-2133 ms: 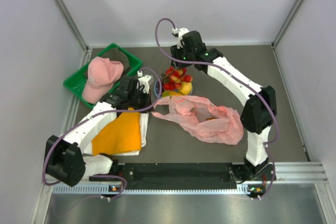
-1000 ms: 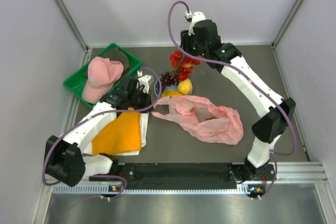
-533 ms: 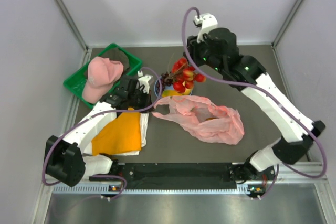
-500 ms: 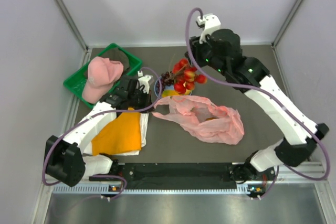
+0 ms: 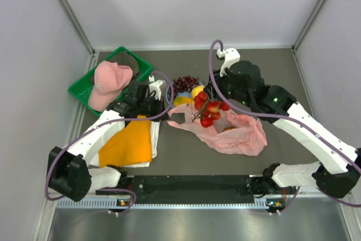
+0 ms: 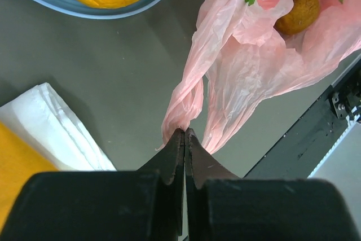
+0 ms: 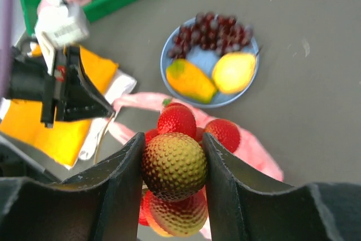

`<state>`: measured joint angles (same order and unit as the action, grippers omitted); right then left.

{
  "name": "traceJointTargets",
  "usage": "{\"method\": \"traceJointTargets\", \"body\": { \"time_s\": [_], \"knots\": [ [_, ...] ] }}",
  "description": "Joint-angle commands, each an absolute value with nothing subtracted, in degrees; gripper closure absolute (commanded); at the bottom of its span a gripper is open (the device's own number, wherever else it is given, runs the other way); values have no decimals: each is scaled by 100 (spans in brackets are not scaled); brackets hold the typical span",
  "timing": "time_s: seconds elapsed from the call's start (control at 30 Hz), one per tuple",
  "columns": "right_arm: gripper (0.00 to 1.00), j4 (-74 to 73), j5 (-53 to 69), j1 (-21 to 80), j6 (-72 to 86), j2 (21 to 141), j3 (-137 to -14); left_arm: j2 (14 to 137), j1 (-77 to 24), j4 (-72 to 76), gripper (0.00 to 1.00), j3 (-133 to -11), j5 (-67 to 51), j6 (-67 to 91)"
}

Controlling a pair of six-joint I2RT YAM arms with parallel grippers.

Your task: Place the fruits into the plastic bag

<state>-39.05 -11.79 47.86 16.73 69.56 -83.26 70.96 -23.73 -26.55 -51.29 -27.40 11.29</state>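
Note:
The opening of the bag is wide below the hanging bunch of red fruits. Next, my right gripper needs to move the bunch down and back into the bag's opening (image 5: pixel 225 123) and release it.
My right gripper (image 7: pixel 174 165) is shut on a bunch of bumpy red fruits (image 7: pixel 174 165), held in the air over the pink plastic bag (image 5: pixel 231 131); the bunch (image 5: pixel 207 110) hangs above the bag's mouth. My left gripper (image 6: pixel 184 135) is shut on the bag's handle loop (image 6: pixel 186 103) at its left end (image 5: pixel 159 104). A brown kiwi (image 6: pixel 297 11) lies inside the bag. The light blue plate (image 7: pixel 172 49) holds dark grapes (image 7: pixel 208 29), a yellow lemon (image 7: pixel 233 71) and an orange-yellow mango (image 7: pixel 189 80).
A green crate (image 5: pixel 84 88) with a pink cap (image 5: pixel 109 83) stands at the back left. A folded orange cloth (image 5: pixel 128 142) on white cloth (image 6: pixel 53 125) lies by my left arm. Walls enclose the table on three sides.
My right gripper lifted the red fruit bunch off the plate, swung it up and right, then brought it forward over the bag. My left gripper has kept its hold on the bag handle.

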Motion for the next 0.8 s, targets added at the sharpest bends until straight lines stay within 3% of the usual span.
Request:
{"method": "traceJointTargets", "body": {
  "time_s": [0.0,0.23,0.57,0.77],
  "knots": [
    [100,-3402,-818,4860,2161,6741,-7929,6996,-2391,-2443,100,-5150,-2857,1134],
    [100,-3243,-905,4869,2355,6776,-7269,6961,-2391,-2399,100,-5124,-2900,1090],
    [100,-3858,-2381,4860,2646,6970,-7023,6820,-2391,-2347,100,-5089,-3076,1011],
    [100,-3964,-2084,4904,2890,7233,-6742,6794,-2391,-2066,100,-5115,-3419,1230]
  ]
}}
